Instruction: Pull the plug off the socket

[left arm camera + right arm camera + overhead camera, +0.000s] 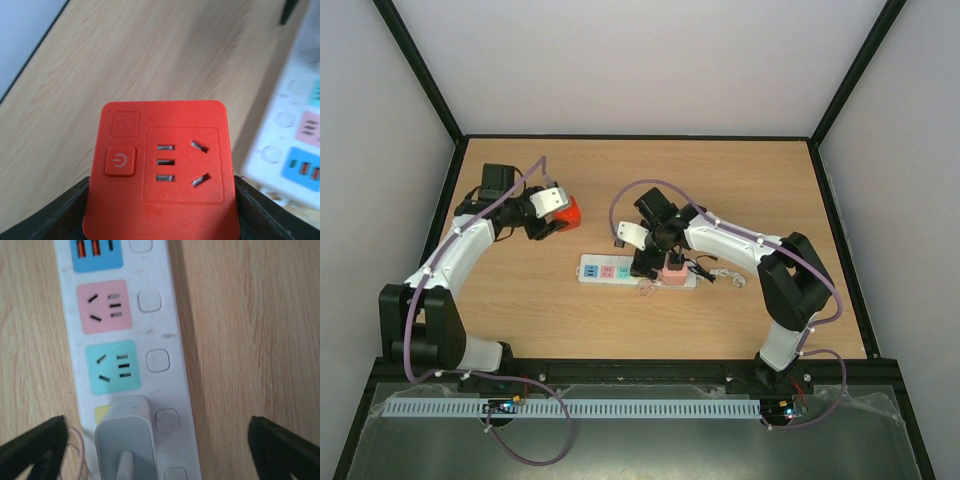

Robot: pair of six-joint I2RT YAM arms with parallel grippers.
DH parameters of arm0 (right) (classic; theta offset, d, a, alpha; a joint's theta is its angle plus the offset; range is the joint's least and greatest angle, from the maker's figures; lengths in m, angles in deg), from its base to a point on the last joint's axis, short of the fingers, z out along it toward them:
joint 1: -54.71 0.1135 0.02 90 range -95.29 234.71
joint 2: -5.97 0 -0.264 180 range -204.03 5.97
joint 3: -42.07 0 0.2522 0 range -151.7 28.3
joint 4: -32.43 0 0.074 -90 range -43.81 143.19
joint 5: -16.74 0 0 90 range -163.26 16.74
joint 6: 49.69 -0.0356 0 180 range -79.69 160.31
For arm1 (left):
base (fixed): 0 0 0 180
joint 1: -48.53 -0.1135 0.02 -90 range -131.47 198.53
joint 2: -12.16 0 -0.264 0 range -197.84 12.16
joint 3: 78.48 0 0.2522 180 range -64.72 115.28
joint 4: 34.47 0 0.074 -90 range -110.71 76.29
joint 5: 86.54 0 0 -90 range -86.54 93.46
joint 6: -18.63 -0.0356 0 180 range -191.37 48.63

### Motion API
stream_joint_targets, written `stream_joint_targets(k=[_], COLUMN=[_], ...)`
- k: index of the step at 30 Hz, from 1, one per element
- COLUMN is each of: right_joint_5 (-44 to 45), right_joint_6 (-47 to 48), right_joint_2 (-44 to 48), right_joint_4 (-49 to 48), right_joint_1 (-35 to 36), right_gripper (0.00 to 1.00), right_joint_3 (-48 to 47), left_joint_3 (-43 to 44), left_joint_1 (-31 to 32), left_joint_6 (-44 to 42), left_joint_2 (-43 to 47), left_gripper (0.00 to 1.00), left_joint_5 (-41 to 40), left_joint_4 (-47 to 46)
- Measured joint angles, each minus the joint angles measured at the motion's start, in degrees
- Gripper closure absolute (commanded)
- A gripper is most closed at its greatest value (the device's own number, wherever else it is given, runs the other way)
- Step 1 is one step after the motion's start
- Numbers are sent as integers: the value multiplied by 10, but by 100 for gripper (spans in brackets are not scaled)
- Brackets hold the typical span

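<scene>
I should next move my left gripper's red adapter cube outward, lower and release it, as bare tabletop by the back bar (525, 160) lies outward and below that gripper.
The socket, a long white power strip (610, 270), lies on the wooden table; its blue, pink and teal outlet faces show in the right wrist view (165, 330). A white plug (125, 437) with a cord stub sits in the yellow outlet. My right gripper (652, 262) hovers over that end of the strip, open wide (157, 450), with its fingertips (35, 445) well apart on either side of the plug and touching nothing. My left gripper (556, 216) is shut on a red plug-in adapter cube (162, 170), held off the table to the left of the strip (295, 140).
A thin pinkish cable (647, 289) loops beside the strip near the white plug. The strip's short white cord (725, 276) trails right. Black frame rails border the table on the left, right and back.
</scene>
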Motion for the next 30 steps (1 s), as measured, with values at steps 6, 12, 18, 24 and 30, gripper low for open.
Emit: stream_joint_targets(k=[6,12,18,24,30], right_joint_5=[-6,-19,-32,-41,-47], right_joint_6=[-4,-19,-34,-47,-52], right_joint_2=[0,6,41,94,151], right_joint_4=[-4,-12,-16,-19,-34], right_joint_1=[0,0,0,0,-11], right_gripper=[2,2,2,2,2], right_joint_3=[-12,-29,-31,-28,16], left_joint_3=[20,48,100,151,189], left_joint_1=[-8,-17,-23,-25,-24], left_joint_6=[21,27,8,-24,-58], left_joint_2=[-24,-68,-145,-230,-297], left_gripper=[60,60,60,60,60], left_joint_5=[-113,-207,-294,-369,-429], left_joint_4=[-44,-101,-157,-210,-259])
